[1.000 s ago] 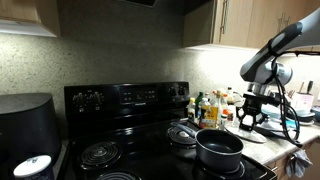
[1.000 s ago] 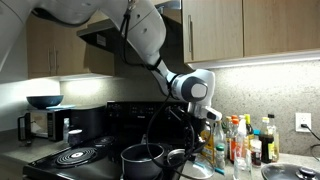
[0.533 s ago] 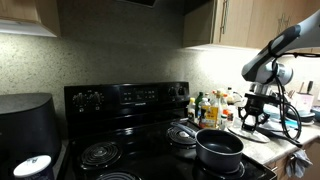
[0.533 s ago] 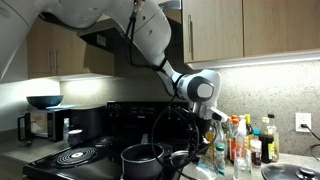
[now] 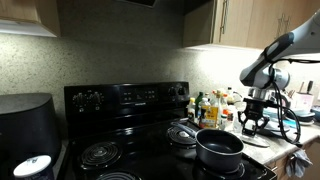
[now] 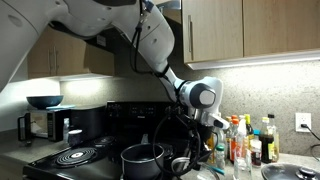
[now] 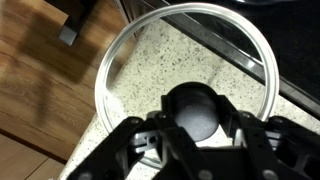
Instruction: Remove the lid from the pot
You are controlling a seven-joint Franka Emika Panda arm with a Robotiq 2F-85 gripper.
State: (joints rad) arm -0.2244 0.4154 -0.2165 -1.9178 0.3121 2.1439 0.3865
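I will move my gripper away from the stove next, lower the lid onto the speckled counter below my gripper, and then let go of it, because the lid's rim sticks out over the floor.
The dark pot (image 5: 220, 150) stands uncovered on the front burner of the black stove; it also shows in an exterior view (image 6: 143, 158). My gripper (image 5: 249, 122) hangs to the side of the pot, low over the speckled counter, as an exterior view (image 6: 203, 160) also shows. In the wrist view my gripper (image 7: 197, 112) is shut on the dark knob of the lid (image 7: 113, 72). The lid is clear glass with a silver rim. It sits just above or on the counter; I cannot tell which.
Several bottles (image 5: 208, 106) crowd the counter behind the gripper, seen also in an exterior view (image 6: 246, 142). A big black appliance (image 5: 25, 128) stands at the stove's far side. Coil burners (image 5: 100, 152) lie bare. The counter edge and wooden floor (image 7: 40, 95) are near the lid.
My gripper has sunk a little lower toward the counter with the lid in it. The pot has not moved.
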